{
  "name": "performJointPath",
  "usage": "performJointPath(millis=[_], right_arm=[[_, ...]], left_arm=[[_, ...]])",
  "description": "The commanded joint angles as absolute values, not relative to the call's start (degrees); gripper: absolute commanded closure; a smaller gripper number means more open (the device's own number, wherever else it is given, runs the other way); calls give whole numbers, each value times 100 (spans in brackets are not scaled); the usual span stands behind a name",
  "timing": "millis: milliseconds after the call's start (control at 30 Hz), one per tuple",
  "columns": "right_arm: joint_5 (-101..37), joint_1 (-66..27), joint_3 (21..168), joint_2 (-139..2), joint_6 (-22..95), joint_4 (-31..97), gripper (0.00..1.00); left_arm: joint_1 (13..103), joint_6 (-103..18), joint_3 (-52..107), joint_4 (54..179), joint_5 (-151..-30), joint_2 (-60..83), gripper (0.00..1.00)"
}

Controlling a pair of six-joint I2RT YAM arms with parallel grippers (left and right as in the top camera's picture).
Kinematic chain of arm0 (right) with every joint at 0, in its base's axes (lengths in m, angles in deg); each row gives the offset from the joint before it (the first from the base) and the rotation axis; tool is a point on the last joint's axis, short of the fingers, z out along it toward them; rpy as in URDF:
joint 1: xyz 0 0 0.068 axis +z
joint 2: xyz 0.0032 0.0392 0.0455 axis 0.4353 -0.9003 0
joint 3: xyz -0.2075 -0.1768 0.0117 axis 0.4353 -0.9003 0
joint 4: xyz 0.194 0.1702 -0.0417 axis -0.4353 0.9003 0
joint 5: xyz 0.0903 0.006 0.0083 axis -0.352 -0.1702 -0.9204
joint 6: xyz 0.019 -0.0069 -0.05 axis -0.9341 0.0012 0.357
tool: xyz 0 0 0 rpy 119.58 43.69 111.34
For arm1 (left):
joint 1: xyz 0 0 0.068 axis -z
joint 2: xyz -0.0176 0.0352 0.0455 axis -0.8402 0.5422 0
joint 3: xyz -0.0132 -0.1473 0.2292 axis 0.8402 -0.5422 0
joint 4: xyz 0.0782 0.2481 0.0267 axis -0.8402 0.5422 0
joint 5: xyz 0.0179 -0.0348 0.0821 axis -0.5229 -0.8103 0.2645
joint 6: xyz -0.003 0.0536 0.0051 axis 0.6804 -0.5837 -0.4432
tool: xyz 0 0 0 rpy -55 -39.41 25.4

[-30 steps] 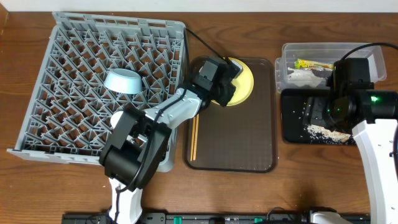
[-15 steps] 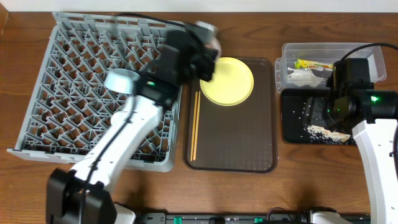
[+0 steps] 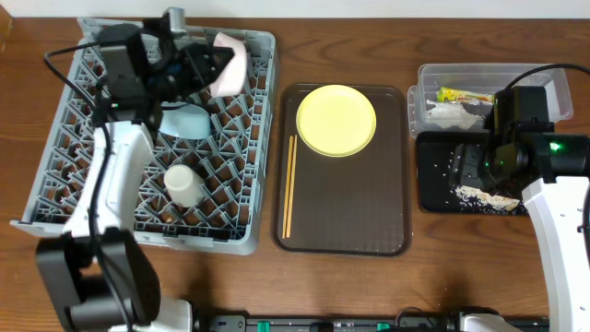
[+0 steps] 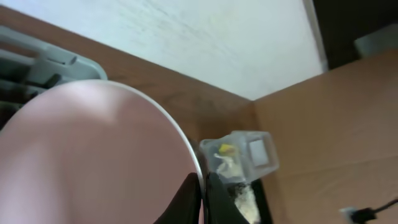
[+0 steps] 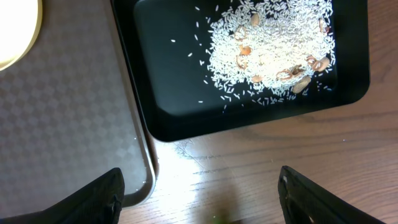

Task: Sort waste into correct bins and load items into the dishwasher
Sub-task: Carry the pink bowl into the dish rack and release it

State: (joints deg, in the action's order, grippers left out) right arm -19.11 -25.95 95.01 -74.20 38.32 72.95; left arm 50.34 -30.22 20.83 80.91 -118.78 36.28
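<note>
Next, my left gripper brings the pink bowl down onto the empty rack wires beside the light blue bowl point(image 3: 184, 121), since those wires are empty.
My left gripper point(image 3: 210, 65) is shut on the rim of the pink bowl point(image 3: 229, 66), held tilted over the back right of the grey dish rack point(image 3: 111, 217). In the left wrist view the bowl point(image 4: 93, 155) fills the left and my fingers point(image 4: 203, 198) pinch its edge. The light blue bowl point(image 3: 184, 121) and the white cup point(image 3: 184, 184) sit in the rack. The yellow plate point(image 3: 336, 120) and chopsticks point(image 3: 290, 189) lie on the brown tray point(image 3: 350, 212). My right gripper point(image 5: 214, 199) is open and empty, above the table by the black tray point(image 5: 155, 74) of rice scraps point(image 5: 273, 50).
The clear tub point(image 3: 544, 78) at the back right holds the snack wrapper point(image 3: 466, 94) and the white tissue point(image 3: 447, 112). The black tray point(image 3: 442, 180) with rice point(image 3: 479, 195) lies just in front of it. My right arm point(image 3: 530, 148) hangs over both bins.
My left arm has swung left from the brown tray to the rack's back right corner, carrying the bowl. The cup in the rack now shows. The right arm has not moved.
</note>
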Motion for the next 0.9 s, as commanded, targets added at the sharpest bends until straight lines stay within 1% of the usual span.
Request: performJointPath(millis=[0,167,400,533,567,600,633,667,800,867], right_arm=[[-1850,-2617,9584,-7385,3893,7311,23],[-1850,-2617,9584,-7385,3893,7311,23],[-1850,-2617,9584,-7385,3893,7313,23],[-1850,-2617,9584,-7385,3893,7319,23],[-1850,-2617,9584,-7385,3893,7328,23],[-1850,-2617,9584,-7385,3893,7330,23],[-1850,-2617,9584,-7385,3893,7330,23],[-1850,-2617,9584,-7385,3893,7328,23],[-1850,-2617,9584,-7385,3891,7326,23],[-1850,-2617,9584,-7385,3893,7326,23]], left_arm=[[4811,-1971,2086,7676,-12770,4140,94],[4706,-887,2086,6727,-12975,4809,94],[4645,-679,2086,6677,-12954,5257,94],[4422,-666,2086,6674,-12798,5322,93],[4339,-668,2086,6672,-12759,5322,90],[4262,-675,2086,6674,-12755,5322,83],[4162,-791,2086,6677,-12761,5322,71],[4096,-852,2086,6674,-12783,5320,63],[3838,-885,2086,6674,-13177,5320,42],[3755,-885,2086,6674,-13360,5314,36]])
